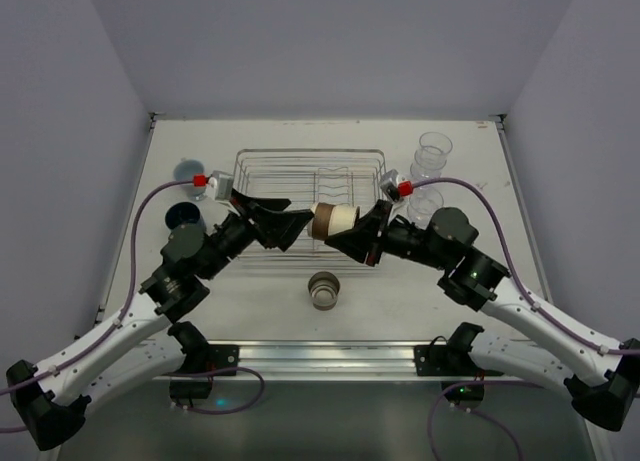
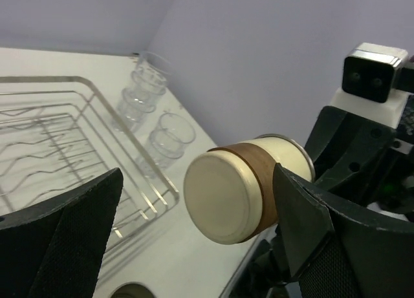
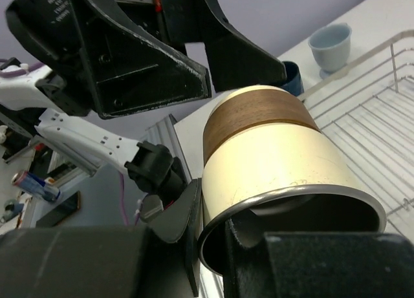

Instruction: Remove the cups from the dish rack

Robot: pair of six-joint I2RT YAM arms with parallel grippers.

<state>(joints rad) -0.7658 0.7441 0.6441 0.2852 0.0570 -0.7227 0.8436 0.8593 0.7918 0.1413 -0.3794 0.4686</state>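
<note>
My right gripper should next draw back, turn the sideways cream cup base-down, lower it inside and let it go, because the tan cup's opening (image 1: pixel 324 294) is below and back.
A cream cup with a brown band (image 1: pixel 335 221) is held on its side above the near edge of the dish rack (image 1: pixel 310 153). My right gripper (image 1: pixel 357 236) is shut on its rim, one finger inside and one outside (image 3: pixel 223 236). The cup (image 3: pixel 272 149) fills the right wrist view. My left gripper (image 1: pixel 290 224) is open, and its jaws straddle the cup's base (image 2: pixel 223 198). One of its fingers (image 2: pixel 304 227) is close beside the brown band; the other stands well apart. A silver cup (image 1: pixel 323 289) stands on the table in front of the rack.
Two stacks of clear tumblers (image 1: pixel 432 153) (image 1: pixel 425 203) stand right of the rack. A pale blue cup (image 1: pixel 188 171) and a dark blue cup (image 1: pixel 185 217) stand to its left. The rack's wires (image 2: pixel 97 117) hold no cup in view. The grey walls stand close on three sides.
</note>
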